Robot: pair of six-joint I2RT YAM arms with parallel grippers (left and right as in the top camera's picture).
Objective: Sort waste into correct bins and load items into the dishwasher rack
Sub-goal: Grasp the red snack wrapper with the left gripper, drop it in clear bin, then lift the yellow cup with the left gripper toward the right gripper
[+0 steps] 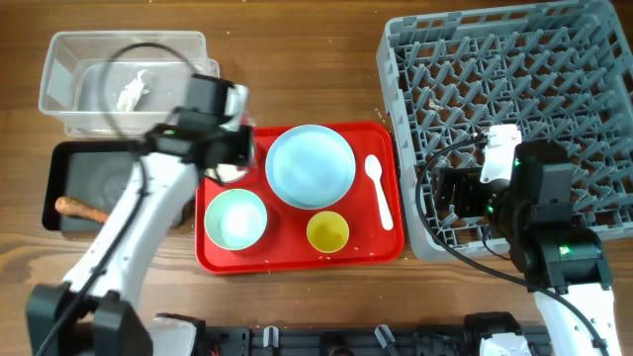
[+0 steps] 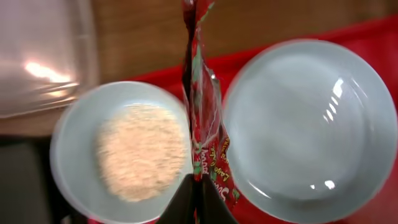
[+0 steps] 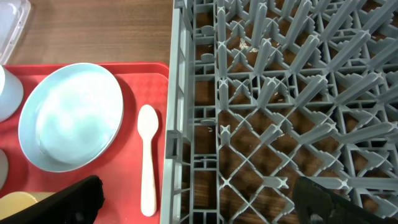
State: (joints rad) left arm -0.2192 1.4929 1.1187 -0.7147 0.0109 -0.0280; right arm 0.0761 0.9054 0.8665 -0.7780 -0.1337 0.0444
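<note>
My left gripper will next carry the wrapper outward over the clear tub and let it go, since the tub is outward, to my gripper's left in the overhead view.
My left gripper is shut on the red printed snack wrapper, which hangs between the white bowl holding rice-like grains and the light blue plate. In the overhead view the left gripper is over the red tray's back left corner. The mint-green bowl, yellow cup and white spoon lie on that tray. The white scrap is in the clear tub. The brown stick is in the black tray. My right gripper is open and empty over the grey rack's left edge.
The red serving tray sits in the middle between the bins and the rack. The rack holds only a few crumbs. The spoon lies just left of the rack wall, with the plate beside it.
</note>
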